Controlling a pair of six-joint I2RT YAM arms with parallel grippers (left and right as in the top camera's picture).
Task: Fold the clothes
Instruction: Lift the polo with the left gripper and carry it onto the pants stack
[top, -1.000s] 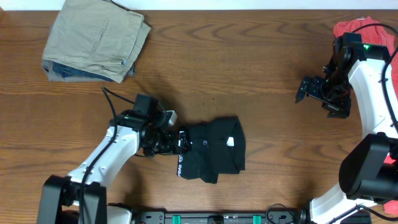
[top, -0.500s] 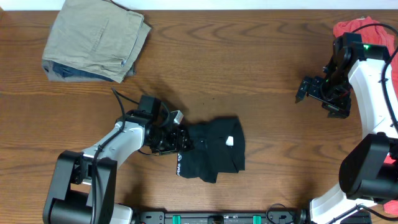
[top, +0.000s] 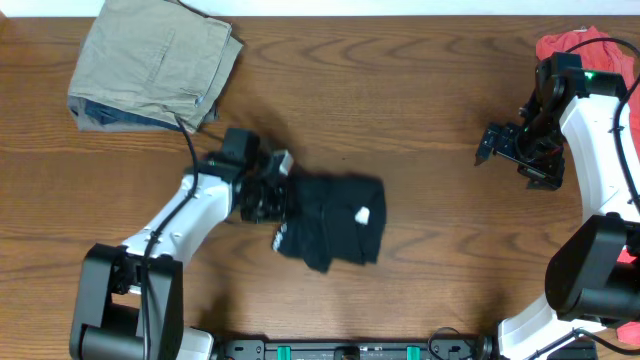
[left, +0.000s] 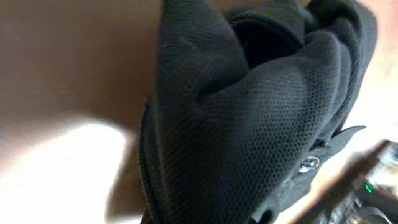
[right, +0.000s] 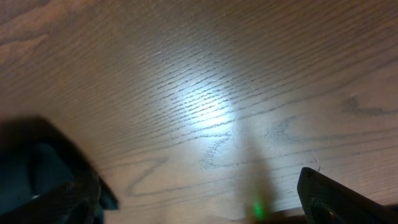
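Observation:
The shirt is already gathered into a compact bundle. So next, the left gripper carries the shirt up and outward onto the folded khaki trousers and releases it.
The clothes, a black shirt with a small white patch, are folded into a small packet at the table's middle. My left gripper is shut on the shirt's left edge. In the left wrist view, gathered black mesh fabric fills most of the frame and hides the fingers. My right gripper hangs open at the far right, well away from the shirt. Its wrist view shows only bare wood between the two fingers.
Folded khaki trousers lie at the back left corner. A red T-shirt sits at the back right edge behind the right arm. The wooden table runs between them.
The left gripper has closed on the shirt's left edge and drawn it a little toward the back left, bunching the fabric. The right arm has not moved.

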